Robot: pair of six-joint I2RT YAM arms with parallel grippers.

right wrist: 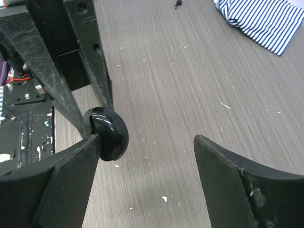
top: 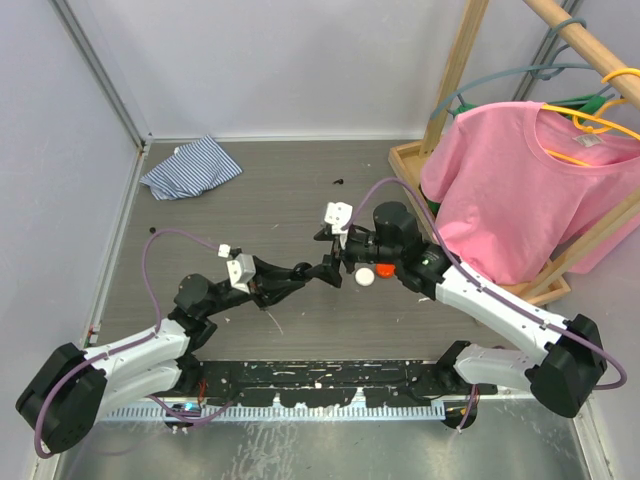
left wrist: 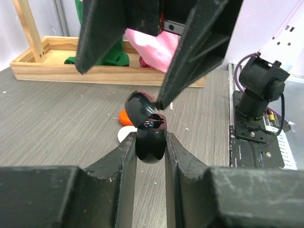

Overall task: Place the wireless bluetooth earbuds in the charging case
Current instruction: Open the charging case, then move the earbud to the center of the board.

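Note:
The small black bit (top: 338,181) gets gripped next, as my right gripper swings outward and down to close around it, with the lid open.
My left gripper (left wrist: 151,138) is shut on the body of a glossy black charging case (left wrist: 151,147), held above the table with its lid (left wrist: 140,105) hinged open. Something glints inside the open top, and a black earbud lies on the table farther back. My right gripper (right wrist: 146,138) is open and faces the left one, with one fingertip (right wrist: 88,147) against the rounded lid (right wrist: 111,133). In the top view both grippers meet mid-table, left gripper (top: 299,278) and right gripper (top: 347,255).
A white round case (top: 366,276) and an orange-red piece (top: 385,269) lie on the table just beneath the grippers. A striped cloth (top: 190,167) is back left. A pink shirt (top: 520,180) hangs on a wooden rack (top: 410,160) at right.

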